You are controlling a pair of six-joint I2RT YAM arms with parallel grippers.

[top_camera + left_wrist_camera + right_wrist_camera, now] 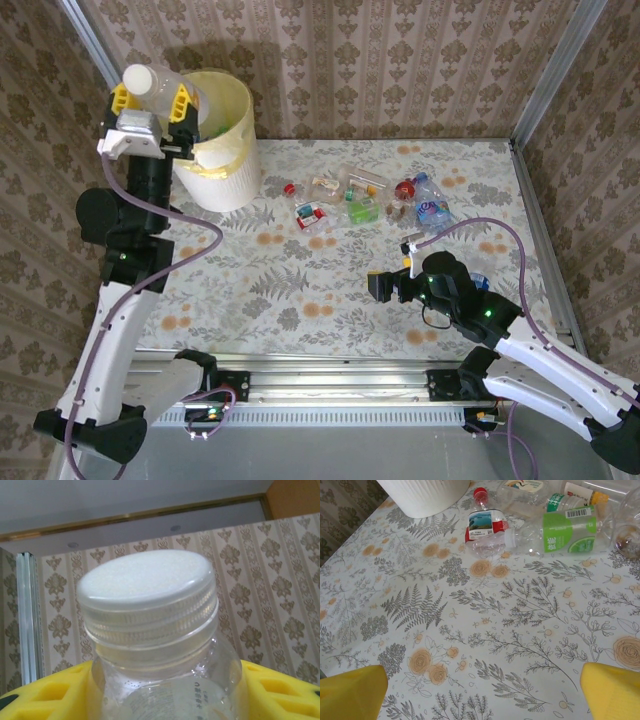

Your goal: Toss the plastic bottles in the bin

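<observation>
I need to swing my left gripper outward toward the back wall and release the bottle. The bin's opening is beside the gripper, under the bottle's base.
A clear plastic bottle with a white cap is raised just left of the bin's rim, and my left gripper is shut on it. Its yellow fingers press both sides of the bottle's body. The pale-yellow bin with its folded liner stands at the table's far left. Several more bottles lie in a loose cluster mid-table, among them a red-labelled one and a green-labelled one. My right gripper hovers open over bare cloth in front of them, with nothing between its yellow fingertips.
The table carries a floral cloth. Patterned walls with metal posts close in the back and both sides. The bin's white base sits at the top left of the right wrist view. A blue-labelled bottle lies at the cluster's right end.
</observation>
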